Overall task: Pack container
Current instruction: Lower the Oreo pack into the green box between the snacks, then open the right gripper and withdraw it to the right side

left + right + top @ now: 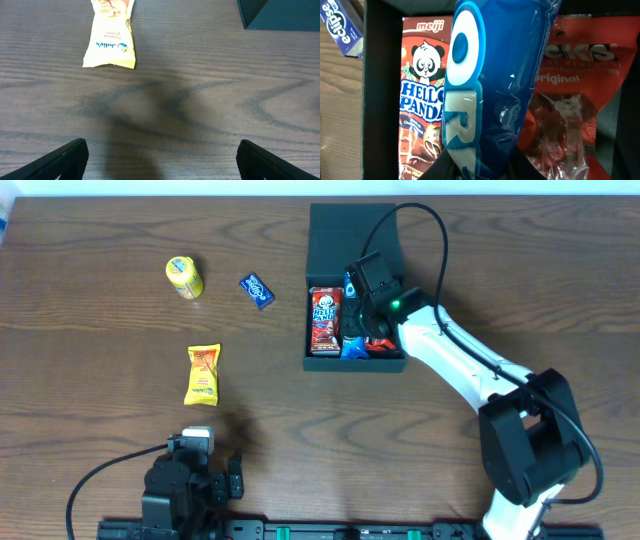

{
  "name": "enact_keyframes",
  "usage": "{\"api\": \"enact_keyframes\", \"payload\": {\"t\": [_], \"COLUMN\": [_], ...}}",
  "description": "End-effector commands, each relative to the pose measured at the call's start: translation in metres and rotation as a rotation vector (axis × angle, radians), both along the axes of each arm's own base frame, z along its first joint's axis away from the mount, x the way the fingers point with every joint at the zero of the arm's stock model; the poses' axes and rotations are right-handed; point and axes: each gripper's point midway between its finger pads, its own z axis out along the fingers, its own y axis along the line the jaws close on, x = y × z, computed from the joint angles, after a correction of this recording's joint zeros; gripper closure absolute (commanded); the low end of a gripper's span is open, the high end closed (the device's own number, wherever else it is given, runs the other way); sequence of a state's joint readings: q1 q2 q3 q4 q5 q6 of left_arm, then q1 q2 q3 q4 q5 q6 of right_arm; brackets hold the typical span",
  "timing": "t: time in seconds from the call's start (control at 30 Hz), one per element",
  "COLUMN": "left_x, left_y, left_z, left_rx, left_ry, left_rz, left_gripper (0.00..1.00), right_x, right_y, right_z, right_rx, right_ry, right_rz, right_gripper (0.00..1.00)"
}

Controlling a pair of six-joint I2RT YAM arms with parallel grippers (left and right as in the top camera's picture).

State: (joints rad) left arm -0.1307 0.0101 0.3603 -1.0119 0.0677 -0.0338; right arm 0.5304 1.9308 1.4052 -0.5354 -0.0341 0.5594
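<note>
The right gripper lowers into the container [355, 363] next and releases the blue Oreo packet beside the Hello Panda box, since the packet hangs between that box and the red packet.
The dark teal container [355, 363] sits at the table's upper middle with its flap lid [355, 225] open behind it. Inside lie a red-brown Hello Panda box [325, 320] [422, 120] and a red packet [580, 75]. My right gripper [362, 320] hangs over the box, shut on a blue Oreo packet [495, 85] that points down into it. My left gripper [160, 160] is open and empty, low over bare wood near the front edge. A yellow Julie's packet [202, 374] [111, 37] lies just ahead of it.
A yellow round snack [184, 276] and a small blue Eclipse pack [257, 289] [342, 25] lie left of the container. The right arm's white link [470, 365] and black cable [425, 240] cross the container's right side. The container's corner [280, 15] shows in the left wrist view.
</note>
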Motion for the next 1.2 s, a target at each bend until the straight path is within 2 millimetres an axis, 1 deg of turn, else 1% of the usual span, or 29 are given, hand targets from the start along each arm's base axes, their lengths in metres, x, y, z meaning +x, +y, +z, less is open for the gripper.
{"api": "enact_keyframes", "payload": {"t": [0.0,0.23,0.4,0.6,0.63,0.67,0.73,0.77,0.87,0.97,1.1,1.17], "left_x": [-0.004,-0.004,-0.004,-0.004,-0.004,-0.004,-0.004,-0.004,-0.004,-0.004,-0.004,-0.004], "left_y": [0.003,0.003,0.003,0.003,0.003,0.003,0.003,0.003,0.003,0.003,0.003,0.003], "left_z": [-0.015,-0.015,-0.015,-0.015,-0.015,-0.015,-0.015,-0.015,-0.015,-0.015,-0.015,-0.015], "left_rx": [0.004,0.004,0.004,0.004,0.004,0.004,0.004,0.004,0.004,0.004,0.004,0.004], "left_ry": [0.047,0.047,0.047,0.047,0.047,0.047,0.047,0.047,0.047,0.047,0.047,0.047], "left_rz": [0.02,0.02,0.02,0.02,0.02,0.02,0.02,0.02,0.02,0.02,0.02,0.02], "left_gripper": [0.04,0.04,0.05,0.04,0.05,0.04,0.04,0.04,0.05,0.05,0.05,0.04], "right_x": [0.008,0.009,0.01,0.009,0.009,0.009,0.01,0.01,0.01,0.011,0.012,0.013], "right_y": [0.001,0.001,0.0,0.001,0.001,0.001,0.001,0.001,0.002,0.002,0.003,0.003], "right_z": [-0.004,-0.021,-0.023,-0.023,-0.023,-0.022,-0.021,-0.021,-0.017,-0.008,0.013,0.026], "right_rx": [0.007,-0.009,-0.039,-0.036,-0.036,-0.035,-0.033,-0.033,-0.029,-0.019,0.003,0.016], "right_ry": [0.001,0.022,0.008,0.009,0.008,0.007,0.004,0.003,-0.005,-0.021,-0.061,-0.085], "right_rz": [-0.016,-0.012,0.03,0.03,0.03,0.03,0.03,0.03,0.03,0.03,0.029,0.029], "right_gripper": [0.98,0.99,0.98,0.98,0.96,0.91,0.79,0.72,0.61,0.59,0.58,0.51]}}
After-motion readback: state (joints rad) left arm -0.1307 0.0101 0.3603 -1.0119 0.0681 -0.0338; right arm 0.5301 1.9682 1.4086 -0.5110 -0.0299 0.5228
